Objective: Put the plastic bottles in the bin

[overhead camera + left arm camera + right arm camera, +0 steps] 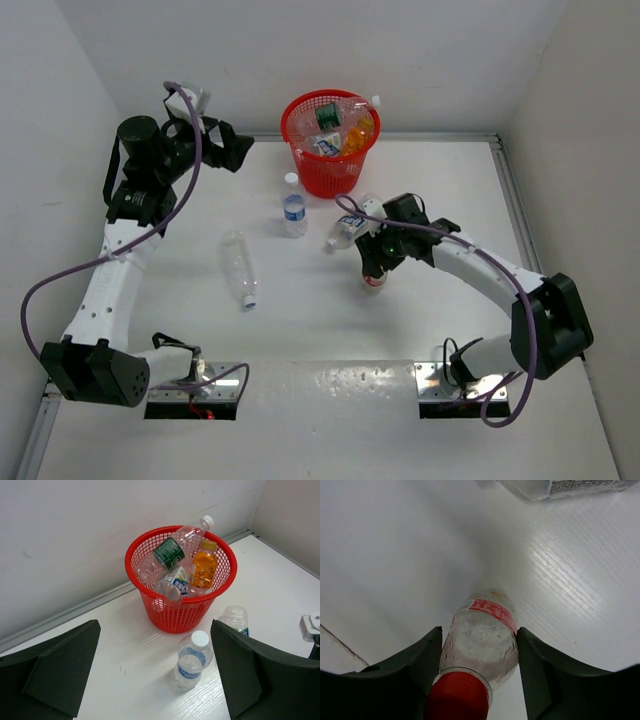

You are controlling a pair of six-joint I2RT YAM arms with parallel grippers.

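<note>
The robot's right gripper needs to lift the red-capped bottle (482,640) away from the robot's base first to get over the red mesh bin (330,140), then lower it into the bin's opening.
The red mesh bin (330,140) stands at the back centre and holds several bottles, among them a green-labelled one (168,553) and an orange one (204,569). A clear blue-labelled bottle (293,210) stands upright in front of it, also in the left wrist view (192,660). A clear bottle (238,268) lies at centre left. Another bottle (350,228) lies beside the right arm. My right gripper (375,262) is shut on an upright red-capped bottle (482,640), its fingers (427,655) pressed against both sides. My left gripper (240,150) is open and empty, left of the bin.
White walls enclose the table at the back and on both sides. The lying bottle (570,487) is just beyond my right gripper. In the left wrist view the bin (180,610) is ahead between the wide-open fingers (60,670).
</note>
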